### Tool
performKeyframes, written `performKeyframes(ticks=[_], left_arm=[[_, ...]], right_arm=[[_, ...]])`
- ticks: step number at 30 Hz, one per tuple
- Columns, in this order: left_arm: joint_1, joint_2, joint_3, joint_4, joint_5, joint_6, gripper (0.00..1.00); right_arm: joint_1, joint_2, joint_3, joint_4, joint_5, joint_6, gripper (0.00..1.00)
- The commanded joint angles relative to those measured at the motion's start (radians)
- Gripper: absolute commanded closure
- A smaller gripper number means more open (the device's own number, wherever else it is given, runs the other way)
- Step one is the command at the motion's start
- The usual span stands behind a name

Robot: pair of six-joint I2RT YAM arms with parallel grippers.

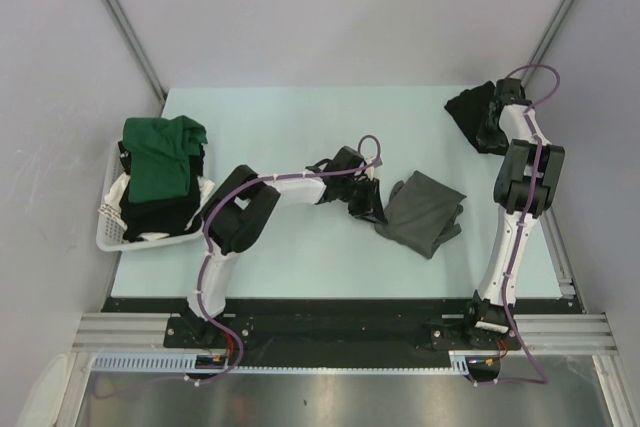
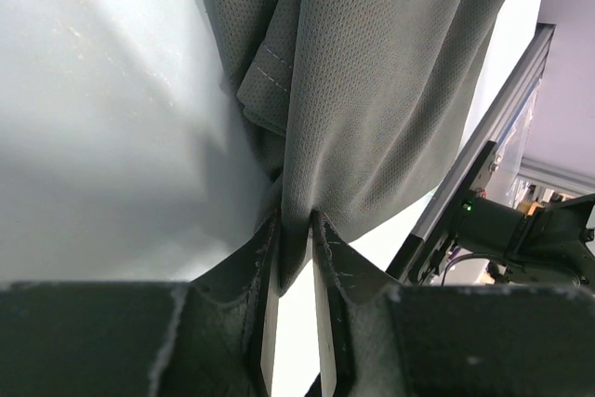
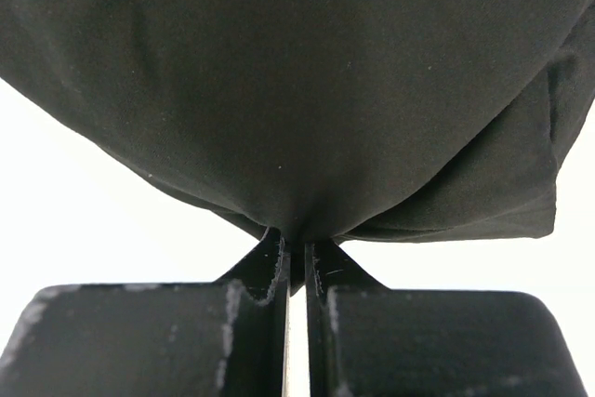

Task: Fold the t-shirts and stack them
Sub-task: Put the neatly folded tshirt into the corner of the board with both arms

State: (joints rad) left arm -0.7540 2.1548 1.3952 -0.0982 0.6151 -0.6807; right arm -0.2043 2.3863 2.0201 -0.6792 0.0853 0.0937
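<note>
My right gripper will next drag the black t-shirt from the table's corner by the wall back to the charcoal grey t-shirt (image 1: 425, 209), then open.
A charcoal grey t-shirt (image 1: 425, 209) lies bunched at the table's middle right. My left gripper (image 1: 372, 209) is shut on its left edge; in the left wrist view the grey cloth (image 2: 372, 90) is pinched between the fingers, gripper (image 2: 296, 222). A black t-shirt (image 1: 470, 112) lies crumpled at the far right corner. My right gripper (image 1: 497, 130) is shut on it; in the right wrist view the black cloth (image 3: 307, 90) fills the frame above the closed gripper (image 3: 296, 244). A dark green t-shirt (image 1: 160, 155) lies on top of the basket at the left.
A white slatted basket (image 1: 112, 229) stands at the table's left edge, with black cloth (image 1: 160, 212) under the green shirt. Grey walls close in the table on three sides. A metal rail (image 2: 493, 127) runs along the table's right edge.
</note>
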Motion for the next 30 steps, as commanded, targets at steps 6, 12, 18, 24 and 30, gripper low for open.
performKeyframes(ticks=[6,12,18,24,30], left_arm=[[0.008,-0.035,0.041,0.000,0.038,0.029,0.73],[0.010,-0.075,0.018,0.002,0.040,0.043,0.73],[0.010,-0.111,-0.028,0.028,0.052,0.046,0.72],[0.010,-0.161,-0.065,0.034,0.064,0.049,0.72],[0.008,-0.196,-0.085,0.034,0.063,0.049,0.72]], right_arm=[[0.039,-0.127,-0.202,-0.053,-0.035,0.037,0.99],[0.080,-0.232,-0.348,-0.043,-0.018,0.047,0.99],[0.120,-0.346,-0.474,-0.059,0.011,0.069,0.99],[0.152,-0.427,-0.550,-0.086,0.033,0.090,0.99],[0.158,-0.476,-0.574,-0.120,0.039,0.107,0.99]])
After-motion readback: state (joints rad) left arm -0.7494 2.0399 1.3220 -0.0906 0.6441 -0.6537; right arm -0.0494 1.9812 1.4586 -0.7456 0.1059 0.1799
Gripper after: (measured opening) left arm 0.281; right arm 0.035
